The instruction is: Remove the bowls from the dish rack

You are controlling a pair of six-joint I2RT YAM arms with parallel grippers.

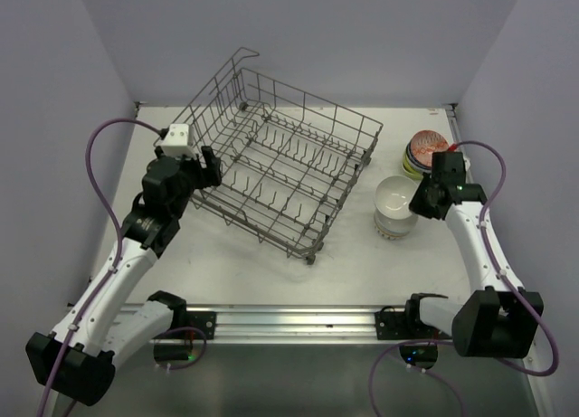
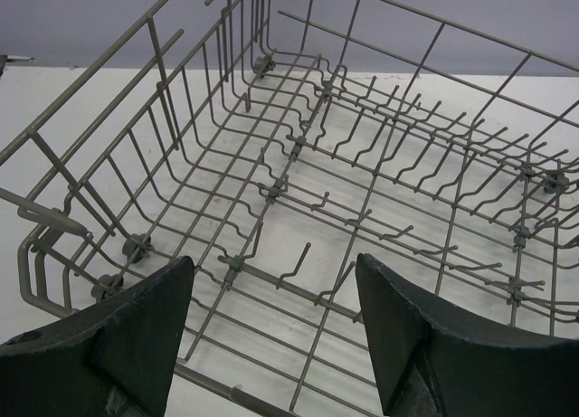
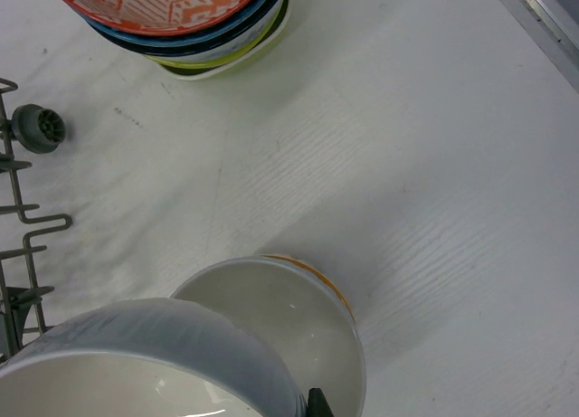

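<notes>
The held white bowl moves slightly back with my right gripper next and comes down into the orange-rimmed white bowl [image 1: 394, 224] [image 3: 284, 334].
The grey wire dish rack [image 1: 288, 142] stands mid-table with no bowls in it. My left gripper [image 1: 210, 166] is open at the rack's left corner; in the left wrist view its fingers [image 2: 271, 277] frame bare tines of the rack [image 2: 298, 146]. My right gripper [image 1: 423, 203] is at the right rim of a white bowl [image 1: 395, 196], shut on it. In the right wrist view this bowl [image 3: 136, 363] hangs close over another white bowl with an orange rim [image 3: 298, 317]. Only one fingertip [image 3: 318, 404] shows. A stack of patterned and lime bowls [image 1: 423, 153] stands behind, also in the right wrist view [image 3: 181, 19].
The rack's right corner and a small wheel [image 3: 38, 127] lie just left of the white bowls. The enclosure's right wall edge [image 3: 543, 19] runs to the right of the bowl stacks. Purple cables loop beside both arms.
</notes>
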